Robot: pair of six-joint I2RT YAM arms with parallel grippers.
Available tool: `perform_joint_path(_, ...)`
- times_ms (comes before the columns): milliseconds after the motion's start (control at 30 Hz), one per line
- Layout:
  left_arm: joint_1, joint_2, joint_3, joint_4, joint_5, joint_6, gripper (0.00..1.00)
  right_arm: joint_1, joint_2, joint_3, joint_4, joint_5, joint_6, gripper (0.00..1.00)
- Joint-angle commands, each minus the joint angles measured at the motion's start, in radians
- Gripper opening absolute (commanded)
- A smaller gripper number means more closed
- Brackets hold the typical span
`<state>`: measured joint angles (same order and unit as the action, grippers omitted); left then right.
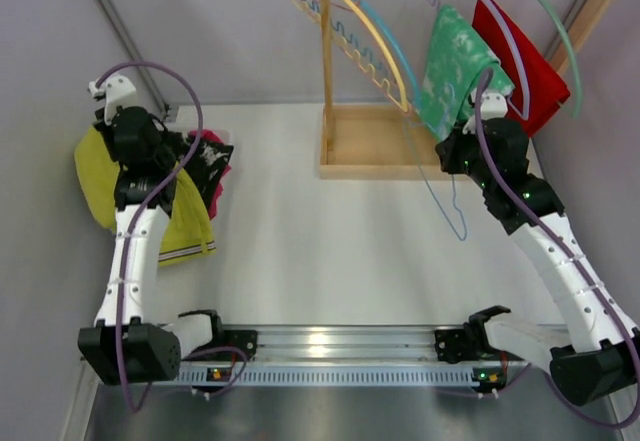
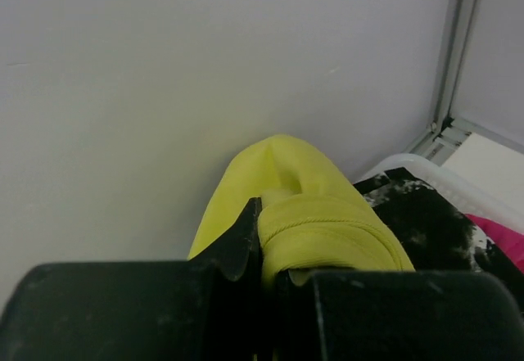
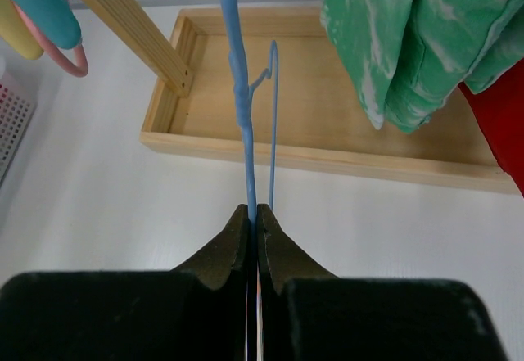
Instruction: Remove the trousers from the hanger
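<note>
My left gripper shifts away from the grey wall and down over the white basket next, since the yellow trousers hang partly between basket and wall.
My left gripper point(image 2: 266, 238) is shut on a fold of the mustard-yellow trousers point(image 2: 319, 214), held close to the grey left wall. From above, that yellow cloth point(image 1: 95, 176) hangs under the left arm. My right gripper point(image 3: 253, 209) point(image 1: 445, 151) is shut on the thin wire of a bare blue hanger point(image 3: 242, 91), in front of the wooden rack. The green mottled trousers point(image 1: 450, 71) point(image 3: 409, 42) and the red trousers point(image 1: 520, 61) point(image 3: 499, 124) hang from hangers on the rack's rail, just right of that gripper.
The wooden rack has an upright post point(image 1: 325, 61) and a shallow base tray point(image 1: 375, 146) point(image 3: 327, 74). Bare yellow, teal and pink hangers point(image 1: 350, 41) point(image 3: 41, 9) hang at its left. A white basket point(image 2: 426, 173) holding black-and-pink cloth point(image 1: 205, 156) stands by the left arm.
</note>
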<state>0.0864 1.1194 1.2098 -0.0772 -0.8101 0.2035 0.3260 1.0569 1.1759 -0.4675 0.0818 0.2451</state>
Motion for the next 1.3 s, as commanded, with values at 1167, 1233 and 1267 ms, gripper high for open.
perform_joint_path(1167, -0.011, -0.225, -0.089, -0.197, 0.749, -0.243, 0.99, -0.001, 0.187, 0.54, -0.072, -0.043, 0.052, 0.0)
perform_joint_path(1233, -0.011, -0.236, -0.078, -0.207, 0.775, -0.248, 0.98, 0.011, 0.233, 0.597, -0.077, -0.018, 0.057, 0.0)
perform_joint_path(1267, -0.011, -0.242, -0.069, -0.21, 0.785, -0.246, 0.99, 0.016, 0.28, 0.654, -0.08, -0.001, 0.043, 0.0)
